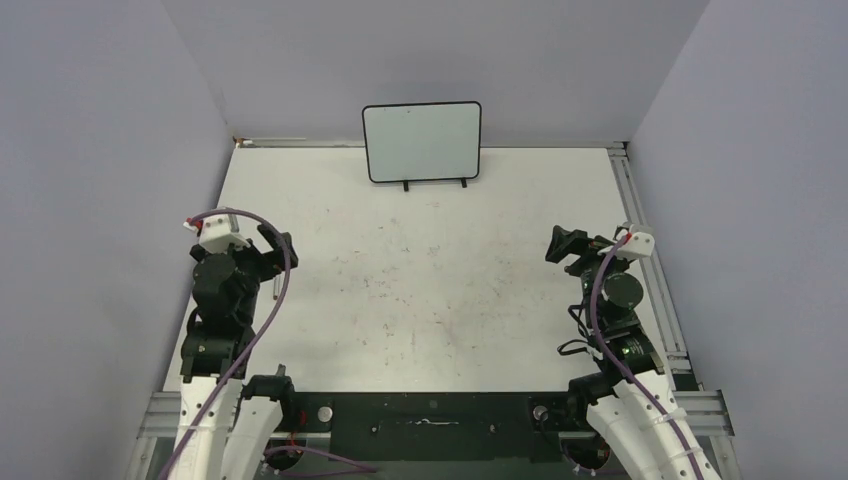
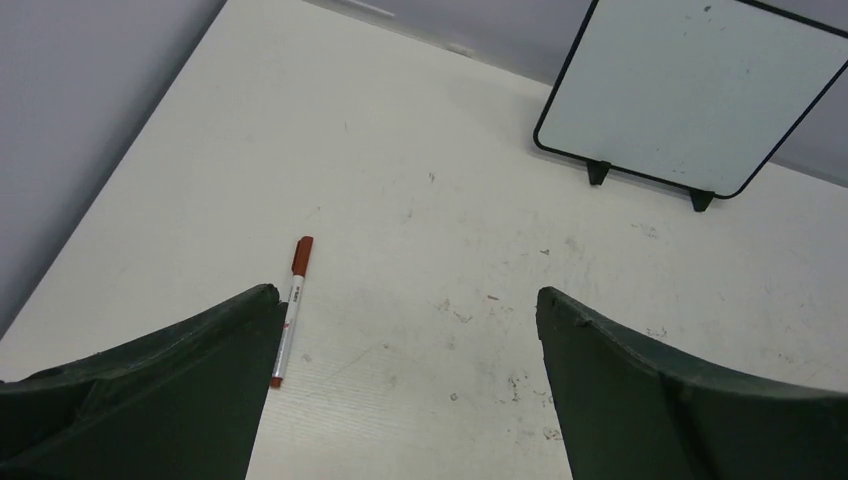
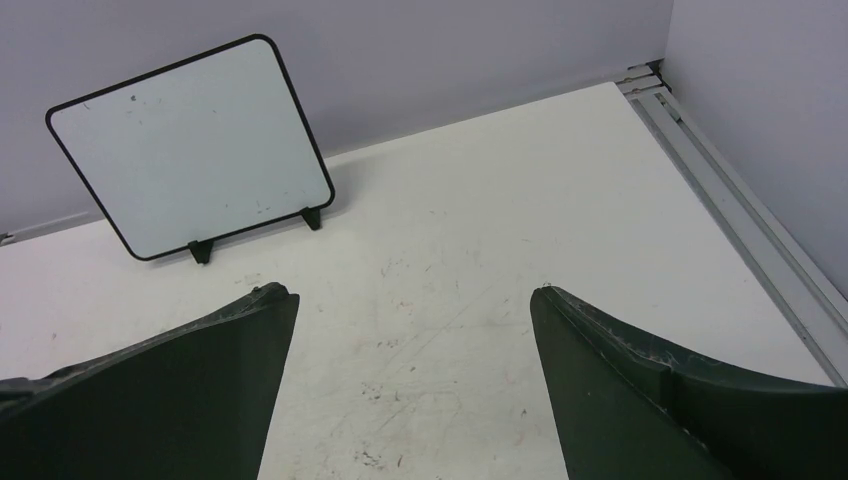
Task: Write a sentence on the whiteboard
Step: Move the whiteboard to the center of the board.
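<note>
I will reach outward with my right gripper, to its left in the top view, and down to pinch the whiteboard's nearer foot (image 1: 464, 183) (image 3: 312, 218), which should stick out there.
The whiteboard (image 1: 422, 142) stands upright on two black feet at the far middle of the table, against the back wall. Its white face is blank; no red sentence shows on it. It also shows in the left wrist view (image 2: 690, 90) and the right wrist view (image 3: 190, 140). A red-capped white marker (image 2: 290, 310) lies flat on the table beside my left gripper's left finger, and shows faintly in the top view (image 1: 276, 285). My left gripper (image 1: 278, 243) (image 2: 408, 295) is open and empty above the table. My right gripper (image 1: 560, 245) (image 3: 412, 292) is open and empty at the right side.
The white table (image 1: 420, 270) carries faint red and grey smudges. An aluminium rail (image 1: 640, 230) (image 3: 750, 200) runs along its right edge. Grey walls close in the back, left and right sides.
</note>
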